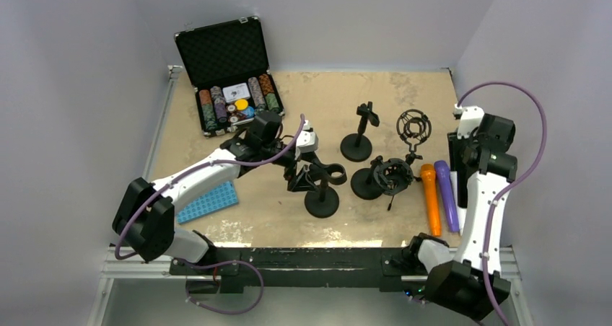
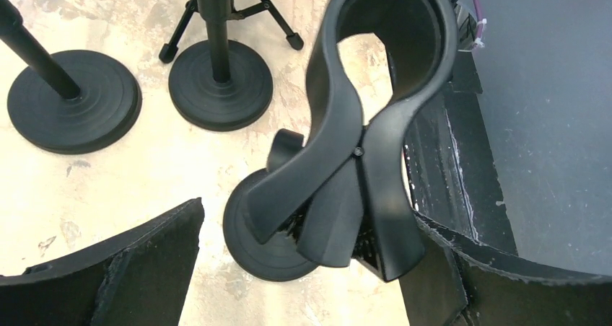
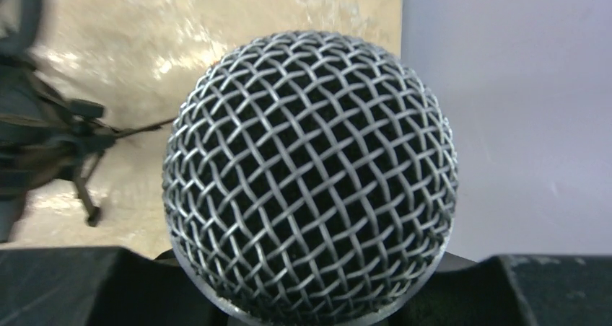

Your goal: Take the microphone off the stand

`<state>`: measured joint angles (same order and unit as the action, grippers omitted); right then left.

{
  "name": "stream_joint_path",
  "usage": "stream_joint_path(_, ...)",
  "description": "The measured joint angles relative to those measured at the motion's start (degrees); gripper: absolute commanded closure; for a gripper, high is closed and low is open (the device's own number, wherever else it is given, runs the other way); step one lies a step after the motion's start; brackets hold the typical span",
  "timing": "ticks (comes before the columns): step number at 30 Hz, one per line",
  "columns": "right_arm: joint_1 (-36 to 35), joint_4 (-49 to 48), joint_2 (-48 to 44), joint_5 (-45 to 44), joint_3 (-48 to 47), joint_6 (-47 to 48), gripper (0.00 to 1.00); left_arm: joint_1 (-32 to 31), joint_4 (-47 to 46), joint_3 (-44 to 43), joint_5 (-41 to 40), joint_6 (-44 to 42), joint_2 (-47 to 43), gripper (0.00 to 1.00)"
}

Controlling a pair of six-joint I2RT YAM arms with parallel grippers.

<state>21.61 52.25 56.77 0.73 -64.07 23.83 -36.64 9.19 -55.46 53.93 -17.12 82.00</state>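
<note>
The black microphone is in my right gripper. It will come down next past the purple microphone, onto the part of the table by the side.
The black desk stand [image 1: 322, 200] has a spring clip [image 1: 322, 173] on top, and its ring holds nothing. My left gripper [image 1: 304, 169] is open around the clip's handles. In the left wrist view the clip [image 2: 361, 124] fills the middle, and the right finger [image 2: 498, 283] is close to one handle. The left finger [image 2: 108, 275] is apart from the clip. My right gripper [image 1: 462, 144] is shut on a black microphone [image 1: 455, 171] at the table's right edge. Its mesh head [image 3: 310, 174] fills the right wrist view between my fingers [image 3: 58, 283].
An orange microphone [image 1: 431, 200] and a purple microphone [image 1: 447, 195] lie side by side at the front right. Three more black stands [image 1: 357, 144], [image 1: 413, 130], [image 1: 382, 178] stand in the middle. An open poker-chip case [image 1: 229, 88] is at the back left, and a blue rack [image 1: 208, 202] is near the left arm.
</note>
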Motion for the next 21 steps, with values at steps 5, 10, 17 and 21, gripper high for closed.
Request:
stream_joint_path(5, 4.0, -3.1, 4.57, -2.1, 6.14, 4.35, 1.0, 0.15, 3.85, -1.55, -1.25, 0.46, -2.38, 0.0)
stream_joint_path(10, 6.51, -9.33, 11.56, -4.66, 6.88, 6.97, 1.0, 0.15, 7.5, -3.61, -2.29, 1.84, -5.18, 0.0)
stream_joint_path(17, 8.41, -17.09, 19.89, -7.74, 7.78, 9.2, 1.0, 0.2, 14.16, -8.02, -4.76, 2.56, -5.64, 0.0)
stream_joint_path(21, 8.83, -18.47, 25.94, -8.98, 7.52, 9.05, 1.0, 0.24, 17.14, -9.35, -6.23, 2.36, -5.73, 0.0)
